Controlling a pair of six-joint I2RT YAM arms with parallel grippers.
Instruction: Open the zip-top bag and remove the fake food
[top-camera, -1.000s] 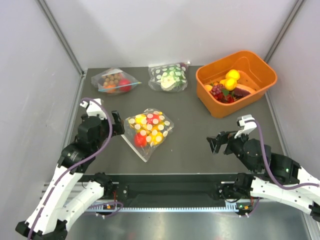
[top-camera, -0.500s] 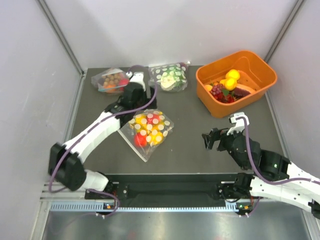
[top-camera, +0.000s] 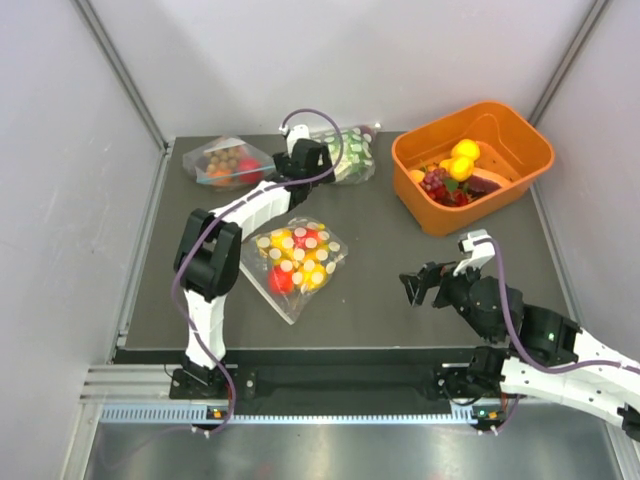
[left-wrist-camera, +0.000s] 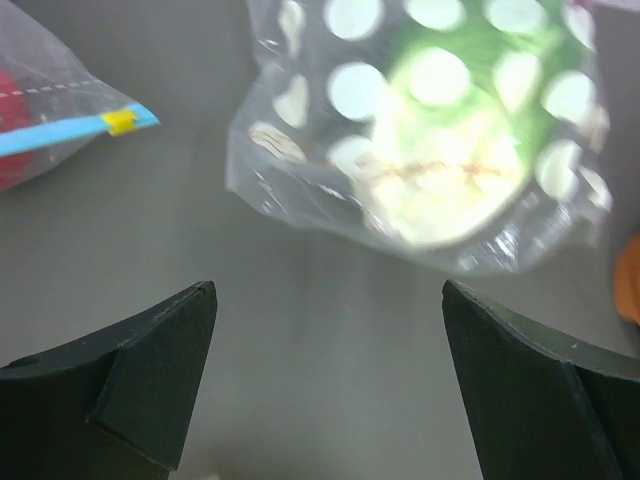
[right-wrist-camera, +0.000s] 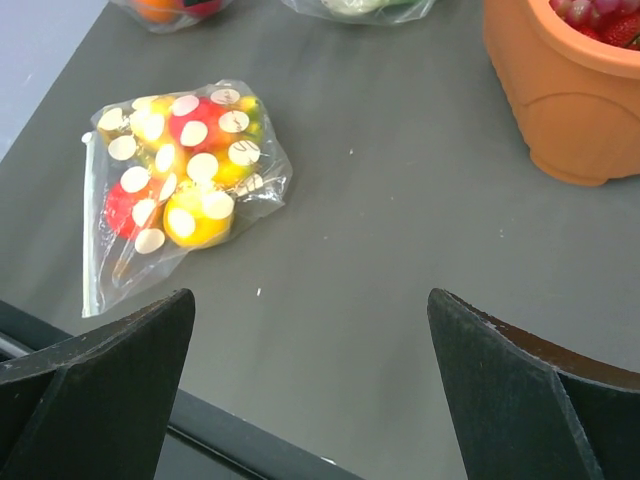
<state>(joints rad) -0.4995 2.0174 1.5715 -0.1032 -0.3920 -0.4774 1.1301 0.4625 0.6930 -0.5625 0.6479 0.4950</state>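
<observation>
The loose plastic at the near corner of the zip-top bag has only bag in it, and the lettuce is farther in. My left gripper will come down onto that corner next.
The zip-top bag (top-camera: 348, 154), clear with white dots, lies at the back middle of the table with the green lettuce (top-camera: 352, 148) inside. In the left wrist view the bag (left-wrist-camera: 430, 130) lies just ahead of my open fingers, with the lettuce (left-wrist-camera: 450, 110) blurred inside it. I cannot make out the purple piece. My left gripper (top-camera: 312, 162) is open and empty, right at the bag's left edge. My right gripper (top-camera: 414, 284) is open and empty over the bare mat at the front right, far from the bag.
A dotted bag of yellow and red pieces (top-camera: 295, 258) lies mid-table, also in the right wrist view (right-wrist-camera: 180, 180). A plain bag with brown balls (top-camera: 226, 162) lies at the back left; its blue zip (left-wrist-camera: 70, 130) shows. An orange bin (top-camera: 515, 170) of fruit stands back right.
My left arm has swung from the front left across to the back and now reaches the green-filled dotted bag. My right gripper has edged a little left.
</observation>
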